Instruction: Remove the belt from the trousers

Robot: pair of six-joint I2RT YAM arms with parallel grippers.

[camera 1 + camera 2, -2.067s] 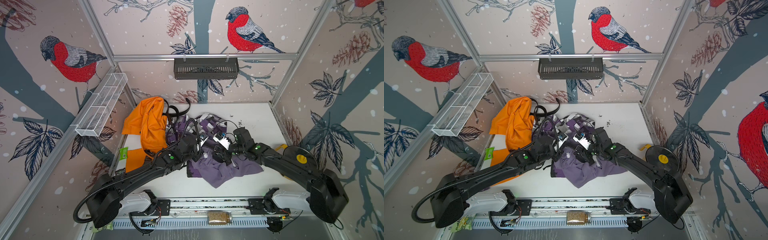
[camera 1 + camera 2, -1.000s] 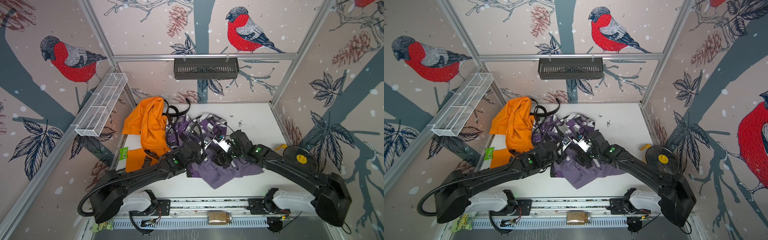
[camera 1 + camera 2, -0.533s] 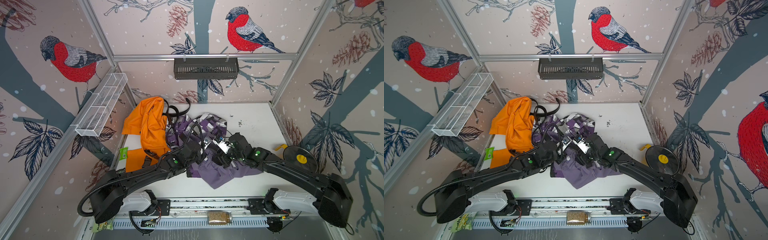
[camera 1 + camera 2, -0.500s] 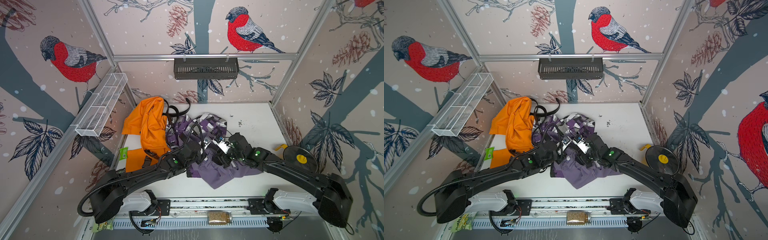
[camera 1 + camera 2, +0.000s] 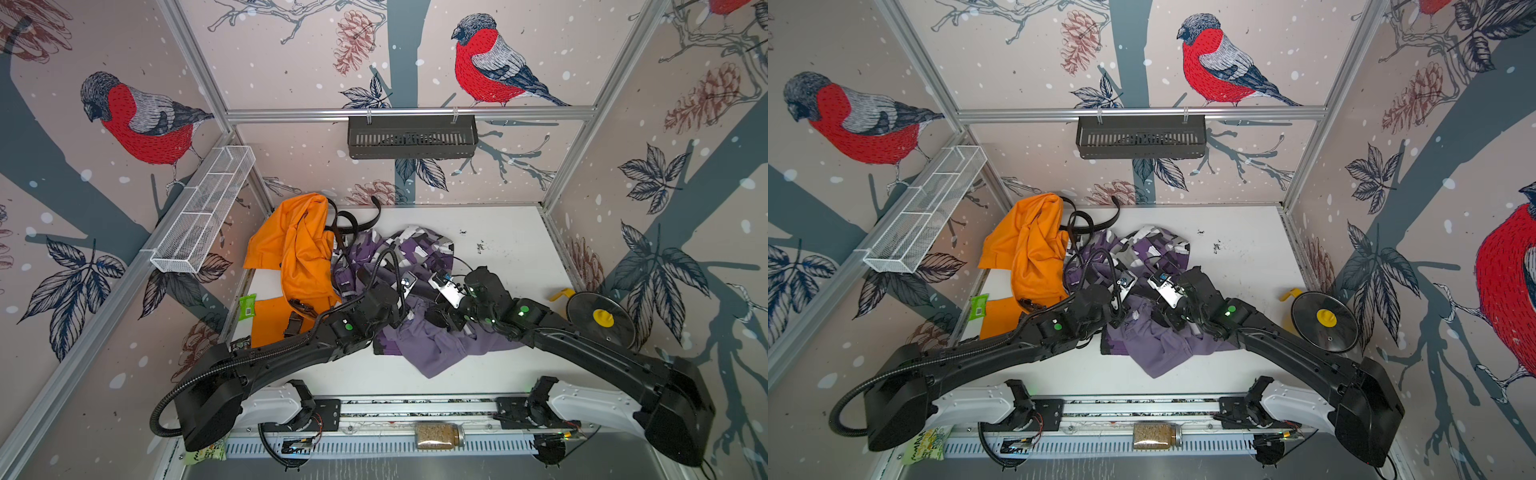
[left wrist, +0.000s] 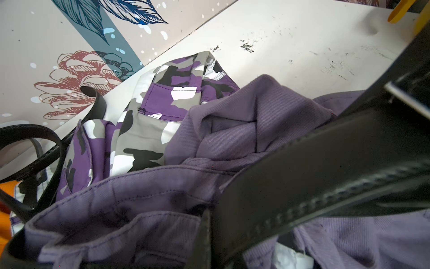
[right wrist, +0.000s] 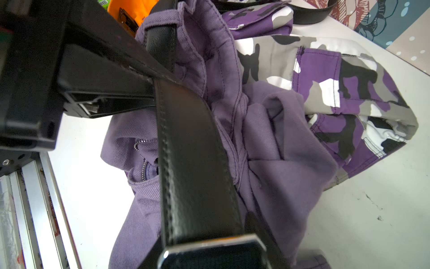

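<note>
I will move my left gripper away from the buckle next, toward the orange trousers (image 5: 308, 272) (image 6: 6, 219), and then let go of the belt, because the trousers are on its side opposite my right gripper.
The plain purple trousers (image 5: 436, 345) (image 5: 1154, 340) lie crumpled mid-table. Their black belt (image 7: 193, 151) (image 6: 325, 163) runs from a waistband loop to a metal buckle (image 7: 209, 253). My left gripper (image 5: 417, 309) (image 7: 149, 79) is shut on the belt right where it leaves the waistband. My right gripper (image 5: 440, 318) (image 7: 211, 256) is closed round the buckle end, and one dark finger (image 7: 256, 226) lies against the strap's edge. The two grippers are a short strap length apart above the trousers. The rest of the belt runs round the outside of the waistband, through its loops.
Purple camouflage trousers (image 5: 419, 245) lie just behind. Orange trousers (image 5: 299, 249) with another black belt (image 5: 349, 220) are at the back left. A black lid with a yellow knob (image 5: 600, 318) sits at the right wall, a green packet (image 5: 248, 305) at the left edge.
My right gripper's jaws have stayed round the buckle end and that arm has edged away from the left gripper. The left gripper stays shut and hardly moves.
</note>
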